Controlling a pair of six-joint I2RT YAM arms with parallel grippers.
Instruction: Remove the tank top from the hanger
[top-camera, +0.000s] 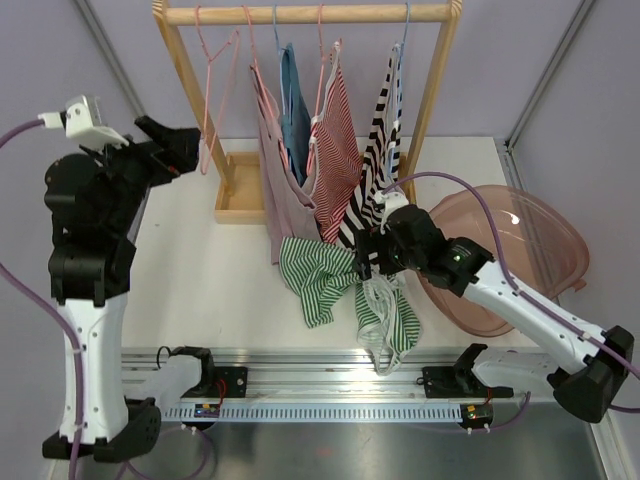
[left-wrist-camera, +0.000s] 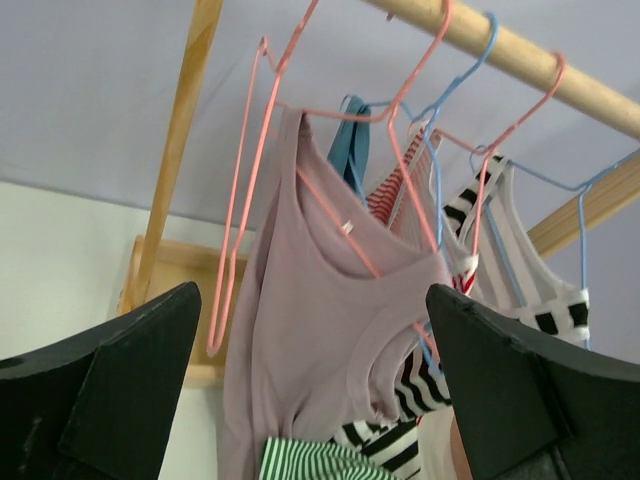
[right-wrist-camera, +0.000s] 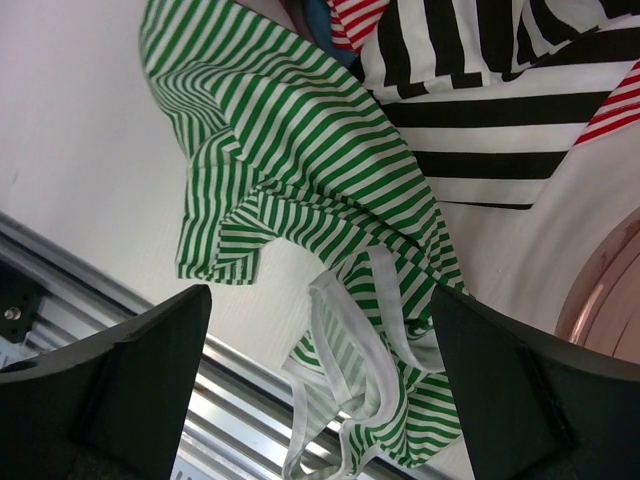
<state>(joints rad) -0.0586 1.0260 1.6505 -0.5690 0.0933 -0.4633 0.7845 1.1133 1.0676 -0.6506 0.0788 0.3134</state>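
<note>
Next, my right gripper lowers its open fingers onto the folds beside the white trim and closes, as the bunched middle of the green top (top-camera: 358, 276) (right-wrist-camera: 352, 258) lies just below it.
A green-and-white striped tank top (top-camera: 320, 275) lies crumpled on the table under the rack, off any hanger, and its straps (right-wrist-camera: 350, 330) droop over the front rail. An empty pink hanger (top-camera: 210, 100) hangs at the left end of the wooden rail (top-camera: 300, 14). My left gripper (top-camera: 185, 150) is raised beside that hanger, open and holding nothing. In the left wrist view it (left-wrist-camera: 315, 400) faces a mauve tank top (left-wrist-camera: 320, 300) on a pink hanger. My right gripper (top-camera: 370, 255) hovers open just above the green top (right-wrist-camera: 300, 170), with nothing between its fingers.
Mauve, blue (top-camera: 293, 100), red-striped (top-camera: 338, 150) and black-striped (top-camera: 378, 160) tops hang on the rack. The rack's wooden base tray (top-camera: 240, 190) sits at the back left. A pink basin (top-camera: 520, 250) stands at the right. The metal rail (top-camera: 300, 365) runs along the front edge.
</note>
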